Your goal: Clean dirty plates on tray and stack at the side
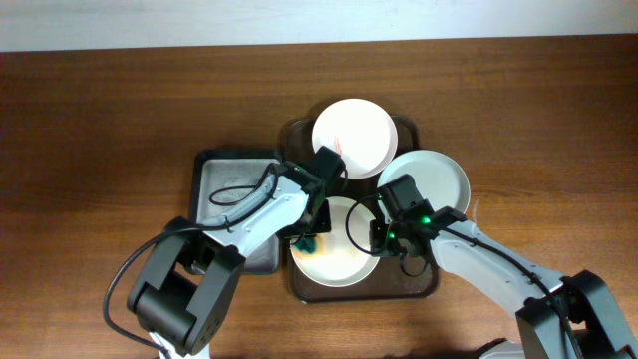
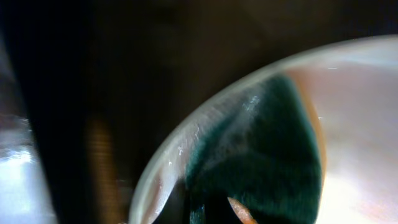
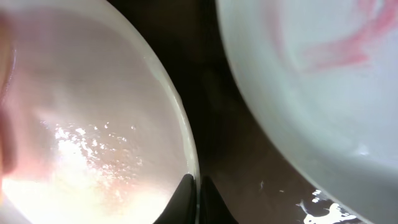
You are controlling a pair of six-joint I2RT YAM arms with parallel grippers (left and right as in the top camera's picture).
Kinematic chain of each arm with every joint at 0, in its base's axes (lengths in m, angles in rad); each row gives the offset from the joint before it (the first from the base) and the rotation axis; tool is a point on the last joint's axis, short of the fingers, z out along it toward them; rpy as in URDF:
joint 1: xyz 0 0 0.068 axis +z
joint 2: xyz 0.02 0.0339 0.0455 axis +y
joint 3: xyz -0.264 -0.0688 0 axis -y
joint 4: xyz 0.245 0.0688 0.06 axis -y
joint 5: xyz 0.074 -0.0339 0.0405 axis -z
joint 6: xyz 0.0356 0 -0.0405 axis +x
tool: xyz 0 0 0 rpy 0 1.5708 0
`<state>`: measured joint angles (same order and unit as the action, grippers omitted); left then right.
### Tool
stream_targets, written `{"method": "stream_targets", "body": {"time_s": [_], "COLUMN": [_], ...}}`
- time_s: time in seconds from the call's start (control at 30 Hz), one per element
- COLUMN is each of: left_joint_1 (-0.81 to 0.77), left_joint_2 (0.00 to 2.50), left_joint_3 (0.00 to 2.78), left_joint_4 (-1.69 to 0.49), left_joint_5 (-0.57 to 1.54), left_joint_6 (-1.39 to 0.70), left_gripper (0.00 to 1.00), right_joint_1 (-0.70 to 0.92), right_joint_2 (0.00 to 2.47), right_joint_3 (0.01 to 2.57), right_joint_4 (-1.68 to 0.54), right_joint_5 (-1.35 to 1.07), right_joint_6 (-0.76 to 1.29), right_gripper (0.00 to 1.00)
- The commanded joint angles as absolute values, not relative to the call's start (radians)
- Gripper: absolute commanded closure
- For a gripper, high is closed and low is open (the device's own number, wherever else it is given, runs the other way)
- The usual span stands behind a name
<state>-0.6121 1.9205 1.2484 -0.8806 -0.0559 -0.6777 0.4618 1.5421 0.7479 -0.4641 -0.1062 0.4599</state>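
The sponge in the robot's left gripper will next go up off the front plate (image 1: 344, 254), left in the overhead view, and be let go from above to drop onto the grey lining, away from the plates.
The dark brown tray (image 1: 411, 283) holds three plates: a white plate (image 1: 351, 138) at the back with a reddish smear, a pale mint plate (image 1: 427, 178) at the right, and a white front plate (image 1: 344, 254). My left gripper (image 1: 310, 235) is shut on a dark green sponge (image 1: 306, 243) and presses it on the front plate's left side; the sponge (image 2: 267, 155) fills the left wrist view inside the plate rim (image 2: 174, 155). My right gripper (image 1: 377, 236) is shut on the front plate's right rim (image 3: 194, 180).
A smaller black tray with a grey lining (image 1: 227, 179) lies directly left of the brown tray, under my left arm. The brown wooden table (image 1: 100, 120) stretches to both sides. The back and right plates overhang the brown tray's rim.
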Motion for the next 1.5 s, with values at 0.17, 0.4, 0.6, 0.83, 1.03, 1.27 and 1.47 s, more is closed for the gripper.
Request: {"method": "stream_targets", "body": {"time_s": [0.17, 0.4, 0.6, 0.83, 1.03, 1.27, 1.47], "left_joint_1": [-0.589, -0.692, -0.689, -0.497, -0.483, -0.356, -0.259], "left_joint_2": [1.999, 2.087, 2.087, 2.061, 1.802, 1.545, 1.625], "left_joint_3": [1.240, 1.240, 1.240, 1.241, 1.241, 1.240, 1.153], "left_joint_4": [-0.587, -0.452, -0.561, -0.843, -0.926, -0.945, -0.924], "left_joint_5": [0.186, 0.501, 0.576, 0.332, -0.118, -0.085, -0.095], "left_joint_6": [-0.681, -0.681, -0.680, -0.608, -0.597, -0.479, -0.360], "left_gripper": [1.00, 1.00, 1.00, 1.00, 1.00, 1.00, 0.94], "right_joint_1": [0.458, 0.458, 0.458, 0.458, 0.458, 0.458, 0.460], "right_joint_2": [1.540, 1.540, 1.540, 1.540, 1.540, 1.539, 1.515], "right_joint_3": [0.751, 0.751, 0.751, 0.751, 0.751, 0.757, 1.148], "right_joint_4": [-0.487, -0.486, -0.487, -0.489, -0.509, -0.522, -0.986], "right_joint_5": [-0.046, -0.076, -0.076, -0.075, -0.075, -0.086, 0.155], "right_joint_6": [0.444, 0.392, 0.393, 0.393, 0.397, 0.397, 0.387], "right_gripper": [0.96, 0.96, 0.96, 0.96, 0.96, 0.96, 0.96]}}
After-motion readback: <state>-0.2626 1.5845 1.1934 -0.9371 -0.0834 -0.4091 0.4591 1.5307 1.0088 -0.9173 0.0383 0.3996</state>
